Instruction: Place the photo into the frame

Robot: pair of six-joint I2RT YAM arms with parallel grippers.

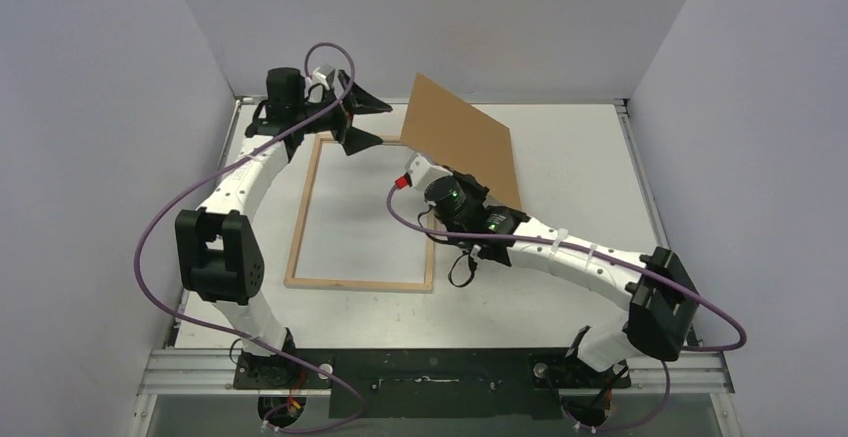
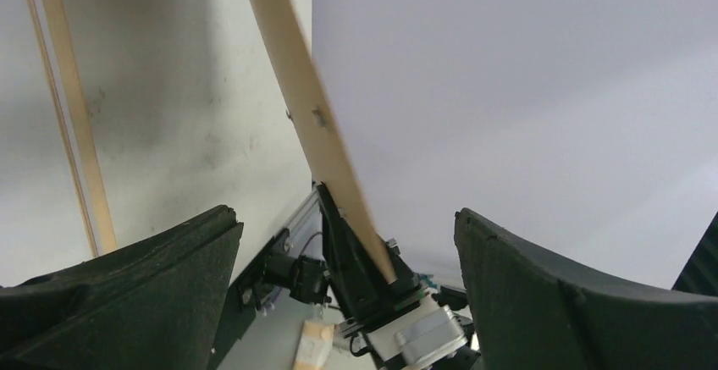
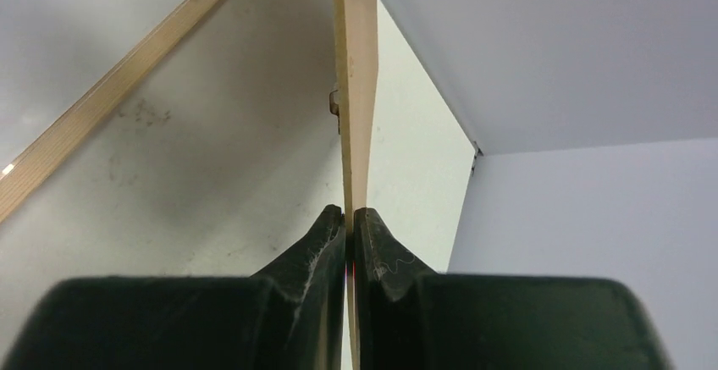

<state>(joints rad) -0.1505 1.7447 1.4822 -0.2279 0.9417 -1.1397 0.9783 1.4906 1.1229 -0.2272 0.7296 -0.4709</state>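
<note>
My left gripper has the brown board's facing side edge (image 1: 409,108) to its right in the top view, but the board's metal clips still face down, so next my right gripper will turn the board around, and my left gripper will then close on the opposite side edge.
The frame (image 1: 306,207) lies flat on the table with its light wood back up; one of its rails shows in the left wrist view (image 2: 78,124) and in the right wrist view (image 3: 110,91). My right gripper (image 1: 428,165) (image 3: 350,213) is shut on the lower edge of a brown backing board (image 1: 462,135), which it holds tilted up over the frame's far right corner. The board shows edge-on (image 3: 354,74) (image 2: 313,116) in the wrist views. My left gripper (image 1: 370,122) (image 2: 343,218) stands open by the board's left corner, holding nothing. The photo is out of view.
Grey enclosure walls (image 1: 450,17) close in the table on three sides, with a metal rail (image 1: 640,187) along the right edge. Purple cables (image 1: 160,227) loop off both arms. Bare table (image 1: 570,167) lies right of the board.
</note>
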